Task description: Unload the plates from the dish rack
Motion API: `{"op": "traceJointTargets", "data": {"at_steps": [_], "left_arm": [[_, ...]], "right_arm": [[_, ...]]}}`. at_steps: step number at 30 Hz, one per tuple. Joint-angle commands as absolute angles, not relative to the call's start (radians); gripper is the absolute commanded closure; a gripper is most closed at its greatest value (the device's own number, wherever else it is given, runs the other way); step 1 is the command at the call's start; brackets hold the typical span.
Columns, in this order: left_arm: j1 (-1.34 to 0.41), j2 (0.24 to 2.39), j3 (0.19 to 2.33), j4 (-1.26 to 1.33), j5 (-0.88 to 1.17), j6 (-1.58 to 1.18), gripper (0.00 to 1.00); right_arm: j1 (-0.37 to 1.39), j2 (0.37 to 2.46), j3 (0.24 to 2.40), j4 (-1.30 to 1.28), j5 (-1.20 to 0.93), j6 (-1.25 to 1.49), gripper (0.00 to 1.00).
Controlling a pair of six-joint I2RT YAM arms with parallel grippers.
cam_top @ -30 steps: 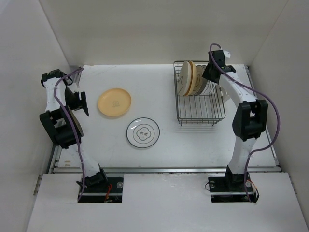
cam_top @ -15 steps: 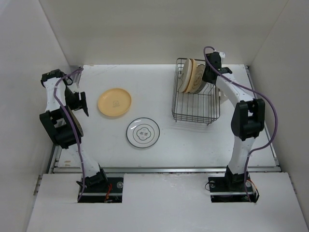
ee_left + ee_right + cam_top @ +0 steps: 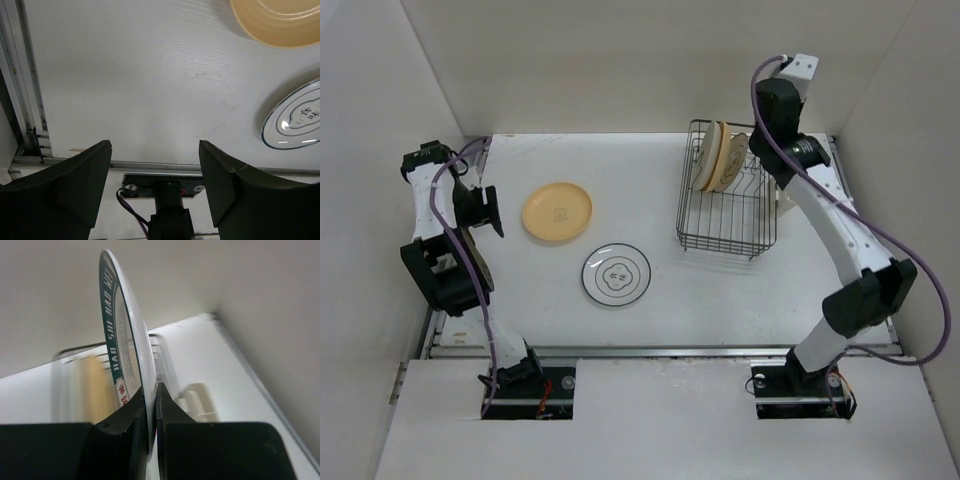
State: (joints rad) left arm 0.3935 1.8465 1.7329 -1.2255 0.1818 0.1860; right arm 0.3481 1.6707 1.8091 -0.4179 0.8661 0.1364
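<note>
The held plate still stands edge-on, so I need to swing my right gripper back from the rack, then tilt and lower it over the white plate on the tabletop.
My right gripper [image 3: 756, 150] is shut on the rim of a white plate with a dark green rim ring [image 3: 126, 352] and holds it upright, edge-on, over the right end of the dark wire dish rack [image 3: 728, 222]. A cream plate and a yellow-orange plate [image 3: 706, 158] stand upright at the rack's far end. A yellow-orange plate [image 3: 557, 211] and a white plate with a dark ring [image 3: 616, 274] lie flat on the table. Both also show in the left wrist view, the yellow-orange plate [image 3: 280, 20] and the white plate [image 3: 295, 120]. My left gripper [image 3: 485, 210] is open and empty at the left side.
The white table [image 3: 620, 170] is walled on three sides. A metal rail [image 3: 660, 351] runs along its near edge. The rack's cream cup holder [image 3: 197, 401] shows blurred behind the held plate. The left arm's base [image 3: 167, 207] lies below the left fingers.
My right arm has risen and swung up with the white plate, lifting it above the rack. The rack slid a little to the left. The left arm has hardly moved.
</note>
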Motion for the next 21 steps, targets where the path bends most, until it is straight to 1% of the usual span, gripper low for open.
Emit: {"op": "traceJointTargets", "data": {"at_steps": [1, 2, 3, 5, 6, 7, 10, 11, 12, 16, 20, 21], "left_arm": [[0.390, 1.770, 1.709, -1.230, 0.193, 0.201, 0.32], [0.390, 1.760, 1.698, -1.221, 0.193, 0.201, 0.32], [0.390, 1.750, 1.698, -1.221, 0.193, 0.201, 0.32], [0.390, 1.750, 1.678, -1.221, 0.204, 0.201, 0.32], [0.390, 1.738, 1.678, -1.221, 0.204, 0.201, 0.32], [0.390, 1.729, 1.665, -1.221, 0.204, 0.210, 0.32], [0.390, 1.715, 1.640, -1.221, 0.204, 0.210, 0.32], [0.390, 1.706, 1.640, -1.221, 0.204, 0.210, 0.32], [0.390, 1.706, 1.628, -1.221, 0.204, 0.210, 0.32], [0.390, 1.669, 1.589, -1.212, 0.204, 0.219, 0.32], [0.390, 1.651, 1.571, -1.212, 0.193, 0.229, 0.32], [0.390, 1.651, 1.560, -1.203, 0.193, 0.229, 0.32]], "right_arm": [[0.488, 1.588, 1.789, -0.366, 0.549, 0.084, 1.00], [0.508, 1.588, 1.778, -0.388, 0.396, 0.084, 1.00], [0.532, 1.588, 1.778, -0.428, 0.034, 0.084, 1.00], [0.549, 1.663, 1.769, -0.437, -0.319, 0.093, 1.00], [0.570, 1.696, 1.769, -0.449, -0.530, 0.110, 1.00], [0.580, 1.769, 1.760, -0.449, -0.613, 0.121, 1.00], [0.603, 1.891, 1.772, -0.462, -0.789, 0.143, 1.00], [0.603, 1.967, 1.785, -0.475, -0.810, 0.143, 1.00], [0.603, 2.000, 1.799, -0.488, -0.828, 0.143, 1.00], [0.633, 2.098, 1.821, -0.526, -0.841, 0.112, 1.00], [0.634, 2.132, 1.807, -0.589, -0.812, 0.063, 0.97], [0.634, 2.146, 1.807, -0.606, -0.811, 0.052, 0.95]]}}
